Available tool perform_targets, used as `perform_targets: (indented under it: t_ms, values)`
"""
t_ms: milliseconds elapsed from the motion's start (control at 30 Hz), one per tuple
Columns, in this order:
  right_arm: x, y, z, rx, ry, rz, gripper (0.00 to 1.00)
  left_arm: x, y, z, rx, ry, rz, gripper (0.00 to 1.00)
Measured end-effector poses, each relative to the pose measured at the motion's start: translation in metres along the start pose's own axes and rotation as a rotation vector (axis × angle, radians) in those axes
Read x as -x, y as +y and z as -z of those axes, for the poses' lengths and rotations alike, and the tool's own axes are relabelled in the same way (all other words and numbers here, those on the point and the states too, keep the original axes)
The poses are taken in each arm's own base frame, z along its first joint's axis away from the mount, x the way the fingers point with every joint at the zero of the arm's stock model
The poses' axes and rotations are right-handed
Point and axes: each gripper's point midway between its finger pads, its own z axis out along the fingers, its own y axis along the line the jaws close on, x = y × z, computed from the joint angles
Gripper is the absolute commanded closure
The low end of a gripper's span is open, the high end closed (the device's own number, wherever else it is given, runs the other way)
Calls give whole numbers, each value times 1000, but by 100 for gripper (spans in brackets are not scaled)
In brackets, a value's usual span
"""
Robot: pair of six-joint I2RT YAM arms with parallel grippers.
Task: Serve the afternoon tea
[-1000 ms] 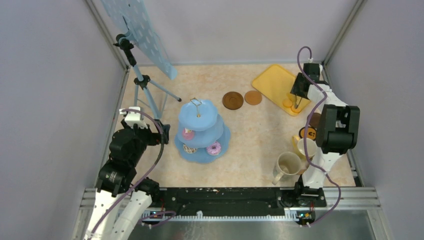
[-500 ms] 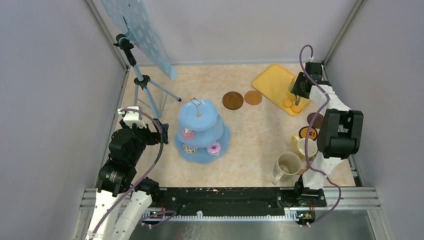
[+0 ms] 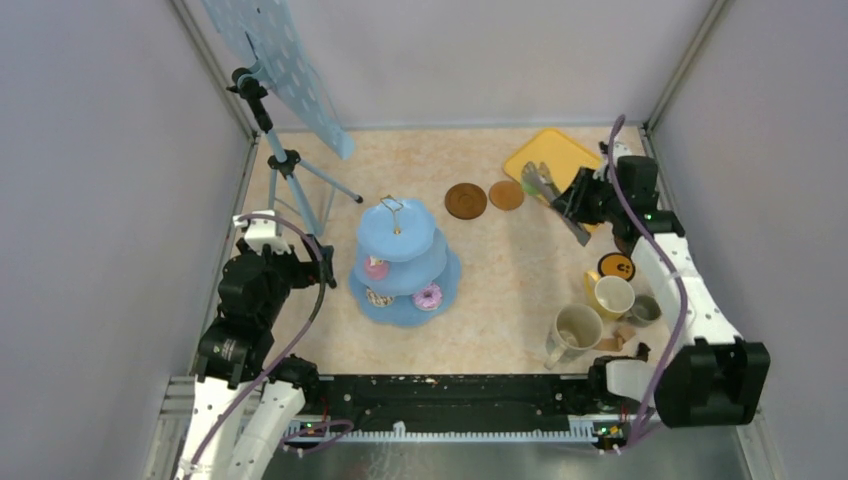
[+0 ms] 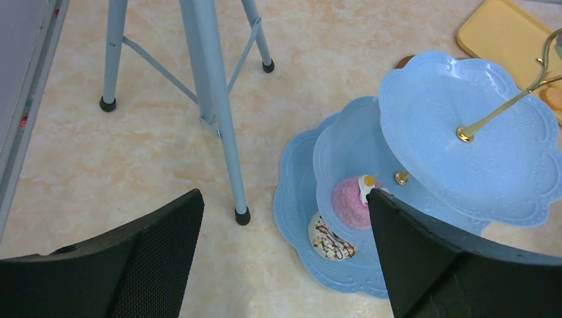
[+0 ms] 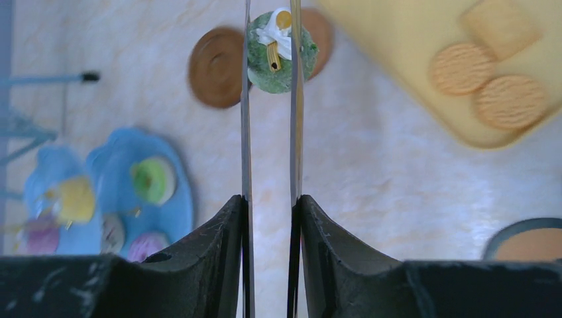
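Observation:
The pink cupcake sits opposite, so my right gripper will next swing the tongs back and left in the top view and release over the middle level's bare side (image 3: pixel 419 275).
My right gripper (image 3: pixel 578 205) is shut on the metal tongs (image 5: pixel 268 119), which pinch a green cupcake (image 5: pixel 281 50) at their tips, above the floor near two brown coasters (image 3: pixel 466 200). Orange biscuits (image 5: pixel 510 99) lie on the yellow tray (image 3: pixel 555 152). The blue three-tier stand (image 3: pixel 405 255) holds a pink cupcake (image 4: pixel 350 201), a white chocolate-striped donut (image 4: pixel 328 242) and a pink donut (image 3: pixel 428 296). My left gripper (image 4: pixel 283 199) is open and empty, just left of the stand. The beige mug (image 3: pixel 577 328), yellow mug (image 3: pixel 612 296) and grey mug (image 3: pixel 645 310) stand near right.
A tripod (image 3: pixel 285 160) holding a blue dotted panel (image 3: pixel 275 55) stands at the back left, its legs close to my left gripper. A coaster with a yellow face (image 3: pixel 616 267) lies behind the mugs. Frame walls close in the sides.
My right arm has swung off the tray's right end, leftward, carrying the tongs with the green cupcake. Its elbow has dropped to the near right. The left arm has not moved.

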Motion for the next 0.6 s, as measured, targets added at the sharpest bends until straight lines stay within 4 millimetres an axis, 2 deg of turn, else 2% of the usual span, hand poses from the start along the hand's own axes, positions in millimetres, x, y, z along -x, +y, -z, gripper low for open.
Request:
perform_targets:
  t_ms: [67,133,200,267,400,600]
  values:
    - [-22,34,19,98,39,50,71,-1,2,-1,8,4,2,1]
    - [-43,67,48,207,69,113,71,-1,4,-1,19,4,5,1]
    - [-56,89,75,295,75,162,71,0,7,-2,30,5,8,1]
    - [-67,104,100,367,79,203,71,0,9,-2,39,5,11,1]
    - [-98,125,131,481,152,273,71,-1,12,-4,52,13,14,1]
    - [-147,141,148,588,310,330,71,-3,15,-7,62,25,20,1]
